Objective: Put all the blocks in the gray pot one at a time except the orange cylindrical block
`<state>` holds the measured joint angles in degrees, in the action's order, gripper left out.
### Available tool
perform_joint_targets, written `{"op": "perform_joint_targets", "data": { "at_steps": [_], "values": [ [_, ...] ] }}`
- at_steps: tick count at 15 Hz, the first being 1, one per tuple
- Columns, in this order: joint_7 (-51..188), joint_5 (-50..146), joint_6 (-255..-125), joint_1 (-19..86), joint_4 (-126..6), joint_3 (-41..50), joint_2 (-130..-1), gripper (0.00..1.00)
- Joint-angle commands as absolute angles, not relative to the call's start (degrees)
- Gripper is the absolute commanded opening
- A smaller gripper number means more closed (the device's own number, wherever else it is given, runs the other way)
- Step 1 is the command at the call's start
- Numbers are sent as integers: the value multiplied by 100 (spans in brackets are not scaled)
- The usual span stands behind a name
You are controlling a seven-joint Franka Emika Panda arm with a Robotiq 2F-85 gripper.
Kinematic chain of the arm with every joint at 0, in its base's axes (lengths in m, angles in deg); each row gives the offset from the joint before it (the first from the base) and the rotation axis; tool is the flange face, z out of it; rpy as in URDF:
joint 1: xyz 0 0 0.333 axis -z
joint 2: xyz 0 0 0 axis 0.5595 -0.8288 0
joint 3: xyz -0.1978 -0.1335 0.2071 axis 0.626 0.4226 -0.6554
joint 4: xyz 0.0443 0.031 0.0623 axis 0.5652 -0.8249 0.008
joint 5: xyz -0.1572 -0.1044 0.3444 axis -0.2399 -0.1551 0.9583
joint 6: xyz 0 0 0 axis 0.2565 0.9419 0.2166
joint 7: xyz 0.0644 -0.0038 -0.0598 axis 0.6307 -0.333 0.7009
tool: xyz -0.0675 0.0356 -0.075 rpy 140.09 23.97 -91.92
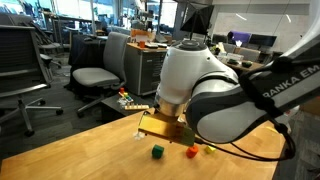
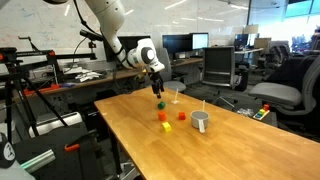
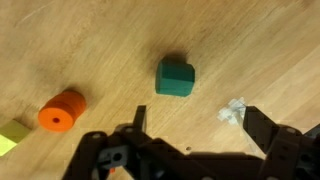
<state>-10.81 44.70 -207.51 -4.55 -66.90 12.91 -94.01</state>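
Observation:
Next, my gripper comes down toward the dark green block [image 1: 157, 151] [image 3: 175, 76] until the open fingers are around the block's sides. The block is still below and just ahead of them.
The dark green block [image 3: 175, 76] lies on the wooden table just ahead of my gripper [image 3: 200, 125], whose jaws are open and empty. In an exterior view the gripper [image 2: 157, 90] hangs above the green block [image 2: 158, 103]. The orange cylindrical block [image 3: 61, 111] lies to the left, with the yellow block [image 3: 10, 138] at the frame edge. In an exterior view the yellow block [image 2: 163, 116], orange block [image 2: 161, 116] and red block [image 2: 181, 115] lie near the gray pot [image 2: 201, 121]. In the exterior view behind the arm, the green block [image 1: 157, 151] and orange block [image 1: 192, 152] show; the pot is hidden.
A scrap of white tape [image 3: 233, 112] is stuck to the table by the right finger. The wooden table [image 2: 230, 150] has open surface toward its near end. Office chairs [image 1: 100, 70] and desks stand around it.

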Motion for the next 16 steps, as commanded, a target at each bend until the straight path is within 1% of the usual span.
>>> {"op": "perform_joint_targets", "data": {
  "at_steps": [1, 9, 16],
  "values": [
    [-1472, 4309, -21233, -476, -6992, 1353, -9322, 100],
    [-1628, 4461, -21387, -400, -7034, 1256, -9634, 100],
    [-1304, 4431, -21898, -342, -6919, 1185, -9845, 100]
  ]
}}
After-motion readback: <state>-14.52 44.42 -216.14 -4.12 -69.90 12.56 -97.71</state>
